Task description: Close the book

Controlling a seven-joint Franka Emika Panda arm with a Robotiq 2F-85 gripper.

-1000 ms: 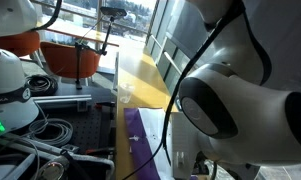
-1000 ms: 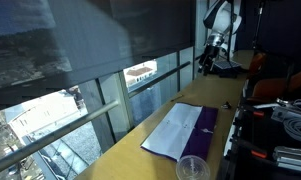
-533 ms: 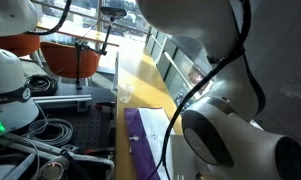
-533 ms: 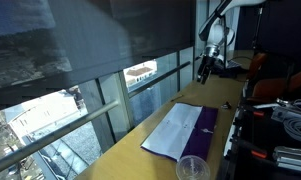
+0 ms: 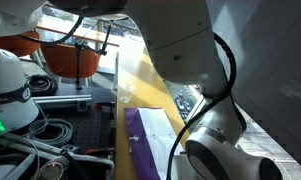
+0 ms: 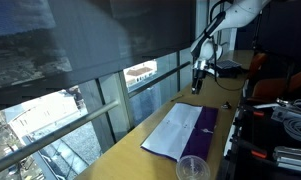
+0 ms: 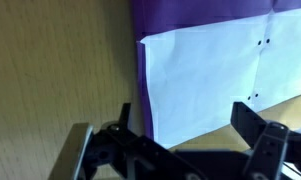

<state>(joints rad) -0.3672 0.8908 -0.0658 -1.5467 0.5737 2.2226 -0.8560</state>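
I will move my gripper down and toward the windows next, onto the book's white page corner and the book's purple edge (image 6: 178, 103) (image 7: 158, 141), because that corner shows between my open fingers.
The open book lies flat on the wooden counter, with white pages and a purple cover; it shows in both exterior views (image 6: 178, 131) (image 5: 142, 140). In the wrist view its white page (image 7: 215, 75) and purple edge (image 7: 142, 70) fill the upper part. My gripper (image 6: 199, 82) hangs above the counter beyond the far end of the book, apart from it. In the wrist view the gripper (image 7: 185, 130) is open and empty, with one black finger at each side of the page corner.
A clear plastic cup (image 6: 193, 169) stands at the near end of the book. Windows run along one side of the counter (image 6: 155, 80). Cables and equipment sit on the other side (image 6: 280, 125). The arm's white body (image 5: 220, 110) blocks much of an exterior view.
The arm has swung along the counter toward the book and lowered. The book has not moved.
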